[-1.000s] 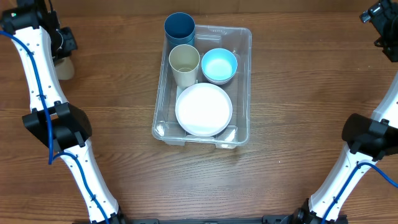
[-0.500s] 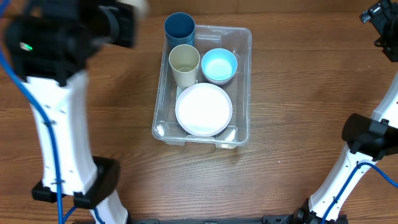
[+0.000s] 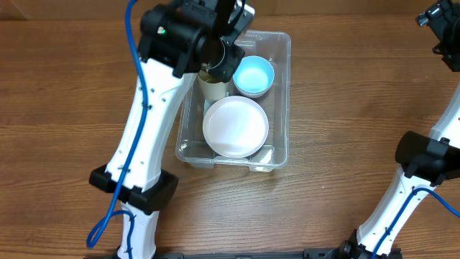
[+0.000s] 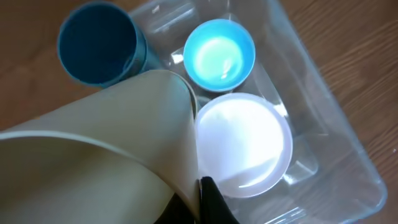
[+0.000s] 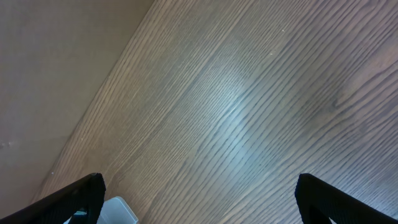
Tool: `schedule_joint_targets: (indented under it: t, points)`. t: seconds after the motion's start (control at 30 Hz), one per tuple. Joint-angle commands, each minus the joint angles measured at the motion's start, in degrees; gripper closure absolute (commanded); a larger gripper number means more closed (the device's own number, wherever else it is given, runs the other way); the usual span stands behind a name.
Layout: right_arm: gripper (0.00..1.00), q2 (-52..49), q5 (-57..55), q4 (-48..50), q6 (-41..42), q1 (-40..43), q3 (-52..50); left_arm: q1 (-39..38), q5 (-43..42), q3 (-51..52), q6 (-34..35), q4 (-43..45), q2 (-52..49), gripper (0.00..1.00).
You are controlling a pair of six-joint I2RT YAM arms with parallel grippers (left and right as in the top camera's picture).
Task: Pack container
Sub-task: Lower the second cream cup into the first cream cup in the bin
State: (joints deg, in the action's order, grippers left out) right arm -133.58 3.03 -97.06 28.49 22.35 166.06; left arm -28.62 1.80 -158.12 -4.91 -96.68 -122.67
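The held cup hangs above its match, so the robot's left gripper should next lower over the beige cup in the container and release the second cup's rim there.
The clear plastic container (image 3: 282,108) holds a white bowl (image 3: 235,127), a light blue bowl (image 3: 253,75) and a beige cup (image 3: 213,89). My left gripper (image 3: 223,54) hangs over the container's back left part and covers the dark blue cup there. In the left wrist view it (image 4: 189,205) is shut on the rim of a second beige cup (image 4: 93,162), held above the dark blue cup (image 4: 99,43), light blue bowl (image 4: 219,55) and white bowl (image 4: 245,143). My right gripper (image 3: 438,25) is open and empty at the far right edge (image 5: 199,199).
The container's clear wall (image 4: 336,124) runs along the right of the left wrist view. A corner of the container (image 5: 118,211) shows at the bottom left of the right wrist view, over bare wooden table (image 5: 249,112).
My left arm has swung from the far left of the table to above the container, carrying the beige cup that stood on the table there. The right arm has not moved.
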Motion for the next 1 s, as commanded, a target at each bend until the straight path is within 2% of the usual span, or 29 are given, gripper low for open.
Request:
schedule_joint_targets:
  t: [0.0, 0.23, 0.27, 0.33, 0.37, 0.4, 0.43, 0.5, 0.7, 0.77, 0.83, 0.87, 0.9, 0.97]
  points:
    - [0.00, 0.52, 0.07, 0.28, 0.26, -0.15, 0.07, 0.09, 2.16, 0.57, -0.44, -0.11, -0.81, 0.96]
    - [0.00, 0.52, 0.07, 0.28, 0.26, -0.15, 0.07, 0.59, 3.30, 0.57, -0.44, -0.11, -1.03, 0.96]
    - [0.00, 0.52, 0.07, 0.28, 0.26, -0.15, 0.07, 0.66, 3.30, 0.57, -0.44, -0.11, -1.36, 0.93]
    - [0.00, 0.52, 0.07, 0.28, 0.26, -0.15, 0.07, 0.87, 3.30, 0.57, -0.42, -0.11, -1.86, 0.73]
    - [0.00, 0.52, 0.07, 0.28, 0.26, -0.15, 0.07, 0.87, 3.30, 0.59, -0.42, -0.11, -2.25, 0.56]
    - [0.00, 0.52, 0.07, 0.28, 0.26, -0.15, 0.07, 0.90, 3.28, 0.59, -0.42, -0.11, -2.40, 0.44]
    - [0.00, 0.52, 0.07, 0.28, 0.26, -0.15, 0.07, 0.96, 3.28, 0.59, -0.44, -0.11, -2.47, 0.39]
    - [0.00, 0.52, 0.07, 0.28, 0.24, -0.15, 0.07, 0.96, 3.61, 0.59, -0.50, 0.26, -2.47, 0.34]
    - [0.00, 0.52, 0.07, 0.28, 0.26, -0.15, 0.07, 1.14, 9.11, 0.46, -0.07, 1.97, -2.25, 0.36]
    - [0.00, 0.52, 0.07, 0.28, 0.24, -0.15, 0.07, 1.49, 9.11, 0.46, 1.11, 1.77, -1.64, 0.31]
    - [0.00, 0.52, 0.07, 0.28, 0.24, -0.15, 0.07, 1.51, 9.11, 0.46, 1.73, 0.92, -0.07, 0.20]
    - [0.00, 0.52, 0.07, 0.28, 0.26, -0.15, 0.07, 1.51, 9.16, 0.46, 3.06, 0.17, 1.99, 0.05]
    - [0.00, 0.52, 0.07, 0.28, 0.26, -0.15, 0.07, 1.49, 9.16, 0.46, 3.76, -0.11, 3.15, 0.00]
    - [0.00, 0.52, 0.07, 0.28, 0.24, -0.15, 0.07, 1.20, 9.09, 0.46, 4.98, -0.11, 6.03, 0.00]
